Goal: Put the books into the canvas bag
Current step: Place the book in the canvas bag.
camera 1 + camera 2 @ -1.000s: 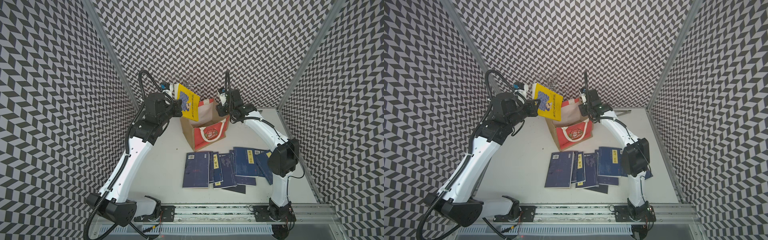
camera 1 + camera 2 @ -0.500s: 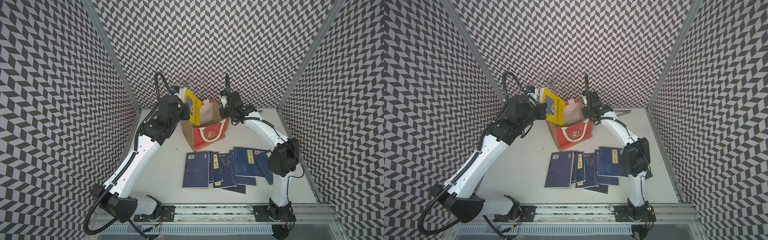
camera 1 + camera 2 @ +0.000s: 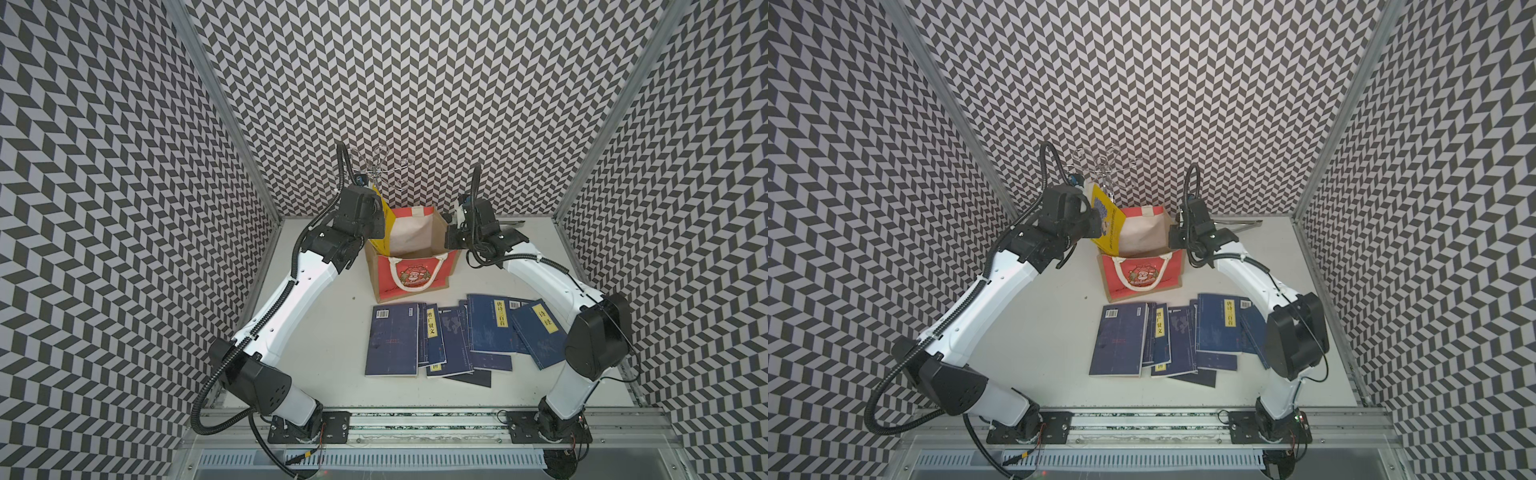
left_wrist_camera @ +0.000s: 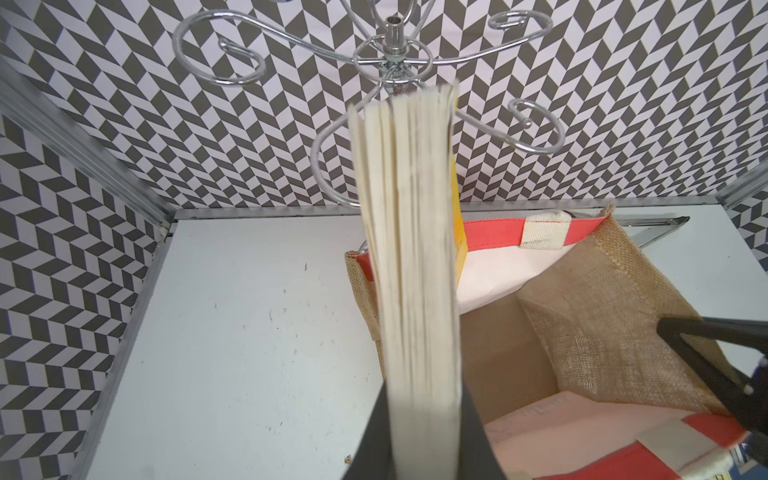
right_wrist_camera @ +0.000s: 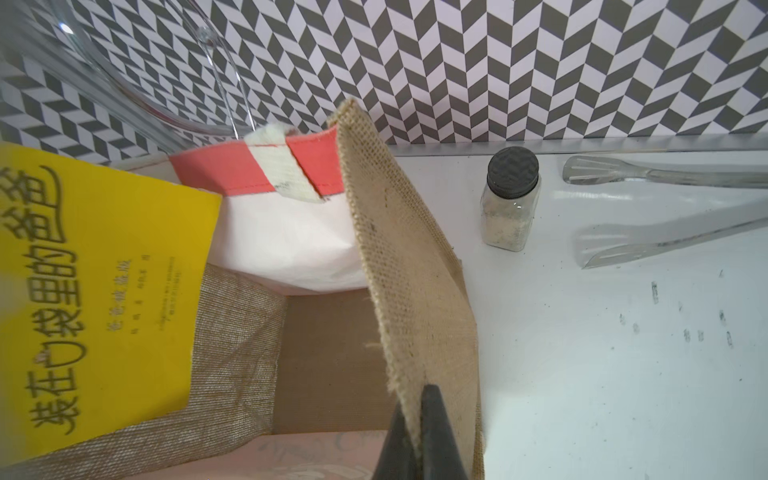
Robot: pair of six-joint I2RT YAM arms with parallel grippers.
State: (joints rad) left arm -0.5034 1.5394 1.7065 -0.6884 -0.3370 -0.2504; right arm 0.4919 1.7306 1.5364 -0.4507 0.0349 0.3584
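Observation:
My right gripper holds the bag's opening open. My left gripper will next lower the bright yellow book toward the bag's brown bottom below and let go of it.
The canvas bag [image 3: 409, 270] [image 3: 1142, 272] stands open at the back of the table, red front facing me. My left gripper [image 4: 424, 399] [image 3: 374, 216] is shut on the bright yellow book [image 3: 384, 224] [image 3: 1106, 224] [image 5: 104, 291]. It holds the book on edge and tilted over the bag's left rim, with the lower edge at the jute wall. My right gripper [image 5: 415, 399] [image 3: 451, 237] is shut on the bag's right jute side wall [image 5: 411, 270]. Several navy books [image 3: 457, 332] [image 3: 1175, 336] lie overlapping in front of the bag.
A chrome hook stand [image 3: 380, 174] [image 4: 392, 50] rises just behind the bag. A spice jar [image 5: 509, 199] and metal tongs [image 5: 665, 208] [image 3: 1237, 224] lie right of the bag by the back wall. Patterned walls close three sides.
My left arm swung right, carrying the yellow book from beside the bag to its left rim. My right gripper closed on the bag's right side wall.

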